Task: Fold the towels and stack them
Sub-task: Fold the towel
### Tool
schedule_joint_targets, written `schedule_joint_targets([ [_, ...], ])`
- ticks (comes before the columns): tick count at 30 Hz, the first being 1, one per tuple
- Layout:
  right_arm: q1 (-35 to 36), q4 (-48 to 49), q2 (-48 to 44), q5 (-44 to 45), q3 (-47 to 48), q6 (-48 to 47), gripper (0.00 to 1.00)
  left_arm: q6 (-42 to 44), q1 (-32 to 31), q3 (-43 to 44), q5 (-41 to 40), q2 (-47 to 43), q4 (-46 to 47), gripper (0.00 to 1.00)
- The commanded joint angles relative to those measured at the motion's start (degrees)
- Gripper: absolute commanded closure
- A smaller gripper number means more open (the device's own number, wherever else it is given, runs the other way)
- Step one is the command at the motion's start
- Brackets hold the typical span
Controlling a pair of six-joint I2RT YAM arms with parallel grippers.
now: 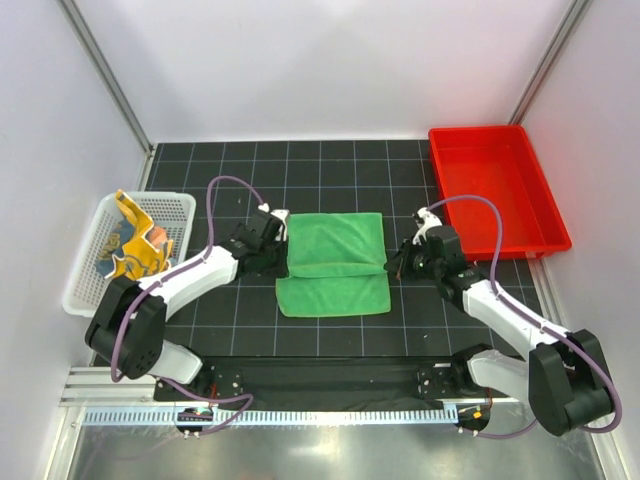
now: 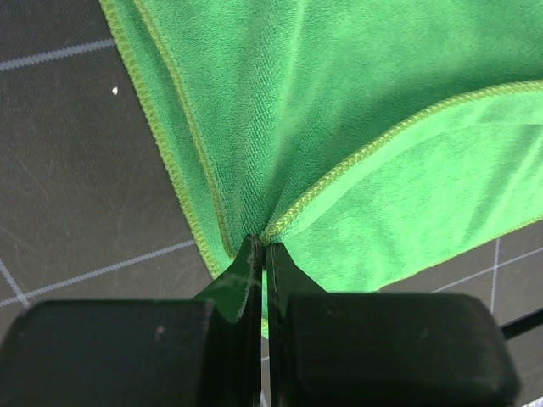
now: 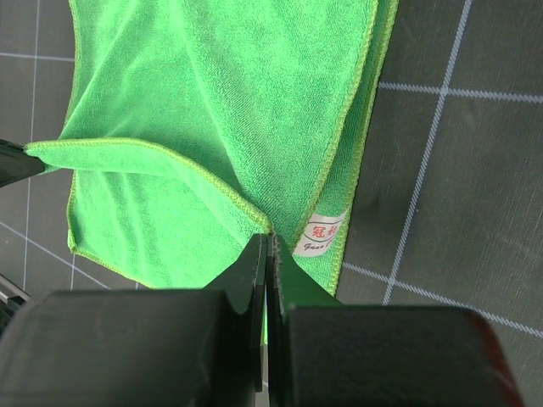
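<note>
Next, my right gripper draws the towel's corner beside the label back toward the towel's near edge, then releases it.
A plain green towel point(image 1: 334, 262) lies on the black gridded mat, its far half doubled over toward the near half. At the fold's left edge my left gripper point(image 1: 281, 240) is shut on a corner of the green towel point(image 2: 339, 110). On the right edge, my right gripper point(image 1: 398, 262) pinches the opposite corner of the same towel point(image 3: 204, 102), beside its white label point(image 3: 321, 232). In both wrist views the jaws are pressed together with green fabric between the tips. A yellow-orange towel point(image 1: 138, 243) with a dark blue edge sits crumpled in the white basket point(image 1: 86, 262).
The white basket stands at the left edge of the mat. A red tray point(image 1: 497, 190) sits at the back right, close to my right arm. White walls enclose the mat on three sides.
</note>
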Motion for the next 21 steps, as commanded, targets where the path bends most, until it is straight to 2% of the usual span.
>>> schedule_joint_targets([
  [1, 0.7, 0.3, -1.7, 0.0, -0.7, 0.8, 0.99, -0.9, -0.3, 0.2, -2.1, -2.8, -0.4, 1.00],
  [8, 0.7, -3.7, -6.0, 1.5, 2.3, 0.5, 0.99, -1.0, -0.3, 3.6, -4.8, -6.7, -5.2, 1.00],
  [13, 0.7, -7.3, -9.3, 0.0, 5.0, 0.6, 0.99, -2.5, -0.8, 5.4, -3.4, -10.4, -6.9, 1.00],
  [18, 1.0, -7.9, -11.2, -1.0, 2.5, 1.9, 0.99, -4.4, -3.6, 2.3, -4.2, -12.8, -7.3, 1.00],
  [21, 1.2, -5.6, -12.4, -1.9, -2.2, 4.4, 0.99, -5.9, -5.9, -2.2, -6.7, -13.4, -6.7, 1.00],
])
